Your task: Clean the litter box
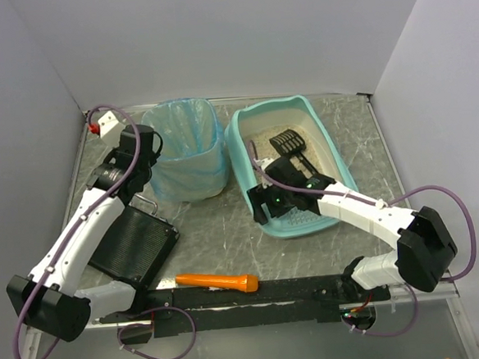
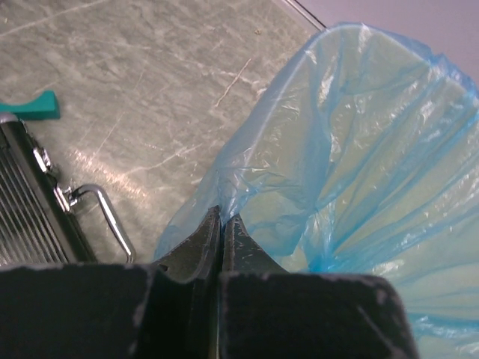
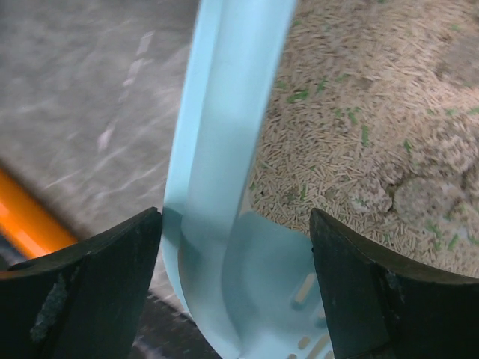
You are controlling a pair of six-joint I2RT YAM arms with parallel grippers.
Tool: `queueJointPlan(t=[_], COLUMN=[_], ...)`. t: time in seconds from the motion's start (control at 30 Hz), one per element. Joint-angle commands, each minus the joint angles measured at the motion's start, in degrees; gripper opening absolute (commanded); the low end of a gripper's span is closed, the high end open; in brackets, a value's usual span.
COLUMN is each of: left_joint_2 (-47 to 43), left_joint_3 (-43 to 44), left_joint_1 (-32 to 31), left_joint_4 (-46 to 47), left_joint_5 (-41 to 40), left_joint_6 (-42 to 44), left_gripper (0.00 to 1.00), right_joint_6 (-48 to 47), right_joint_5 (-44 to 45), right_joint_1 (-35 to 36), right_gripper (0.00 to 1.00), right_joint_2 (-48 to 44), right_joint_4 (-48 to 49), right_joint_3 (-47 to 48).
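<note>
The bag stands open, so next my left gripper needs to open in place at the bin's rim (image 1: 156, 146), away from the litter box (image 1: 323, 137), and let go of the bag's edge.
The light teal litter box (image 1: 323, 137) lies right of centre, with beige litter (image 3: 359, 105) and a black slotted scoop (image 1: 288, 141) in it. My right gripper (image 1: 267, 200) is open at the box's near left corner. In the right wrist view it (image 3: 233, 217) straddles the box's wall (image 3: 224, 112), one finger outside and one over the slotted lip inside. It holds nothing. Pale clumps (image 3: 419, 198) lie in the litter. My left gripper (image 1: 147, 171) is at the left rim of the blue-bagged bin (image 1: 186, 146). It (image 2: 222, 213) is shut on the bag's edge (image 2: 247, 187).
A flat black case (image 1: 133, 244) with a metal handle (image 2: 105, 213) lies near left. An orange-handled tool (image 1: 218, 281) lies by the black front rail (image 1: 297, 295). Grey walls close in the back and both sides.
</note>
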Motion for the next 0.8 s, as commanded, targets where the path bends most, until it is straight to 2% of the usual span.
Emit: queueJointPlan(t=[0.0, 0.13, 0.3, 0.37, 0.47, 0.5, 0.57, 0.6, 0.63, 0.67, 0.7, 0.73, 0.77], left_joint_2=[2.8, 4.5, 6.1, 6.2, 5.2, 4.9, 4.0, 3.6, 3.5, 2.9, 2.9, 2.7, 2.4], left_joint_3=[3.1, 4.0, 4.3, 4.2, 3.8, 3.5, 2.9, 2.7, 2.5, 2.1, 2.0, 2.0, 2.1], left_joint_1=[-0.1, -0.1, -0.1, -0.1, -0.1, -0.1, -0.1, -0.1, -0.1, -0.1, -0.1, -0.1, -0.1], left_joint_4=[6.4, 5.7, 4.6, 3.5, 3.7, 4.3, 6.7, 7.4, 8.0, 9.2, 9.4, 9.3, 8.7], left_joint_5=[-2.8, -4.0, -3.8, -3.2, -1.7, -0.9, 1.5, 2.4, 3.5, 5.1, 5.4, 5.6, 5.8], left_joint_6=[2.1, 1.5, 0.3, -0.4, 0.5, 1.1, 3.8, 4.7, 6.3, 7.0, 7.1, 7.7, 7.8], left_gripper=[0.01, 0.01, 0.01, 0.01, 0.01, 0.1, 0.17, 0.28, 0.35, 0.47, 0.54, 0.59, 0.66], right_joint_6=[12.1, 22.8, 25.8, 25.7, 23.8, 21.5, 18.3, 14.3, 12.9, 10.9, 5.9, 3.8, 1.8], right_joint_5=[-6.4, -5.1, -4.5, 2.3, 13.3, 15.7, 21.8, 23.4, 25.6, 26.9, 25.6, 23.0, 14.6], right_joint_1=[7.6, 11.5, 14.2, 14.6, 14.4, 14.1, 13.3, 12.3, 11.6, 10.6, 8.6, 3.1, -0.6], right_gripper=[0.82, 0.82, 0.83, 0.83, 0.89, 0.97, 1.0, 1.0, 1.0, 1.0, 1.0, 1.0, 1.0], right_joint_2=[-2.4, -3.7, -4.5, -5.4, -9.7, -10.9, -13.7, -14.5, -16.0, -16.7, -17.2, -17.2, -17.0], right_joint_4=[-6.8, -5.4, -0.5, -3.0, -7.6, -9.1, -9.6, -9.3, -7.9, -6.0, -4.4, -2.2, -1.1], right_joint_3=[2.4, 1.1, 0.4, 2.0, 3.6, 3.7, 4.2, 4.1, 2.9, 1.8, 0.9, 0.8, 0.8])
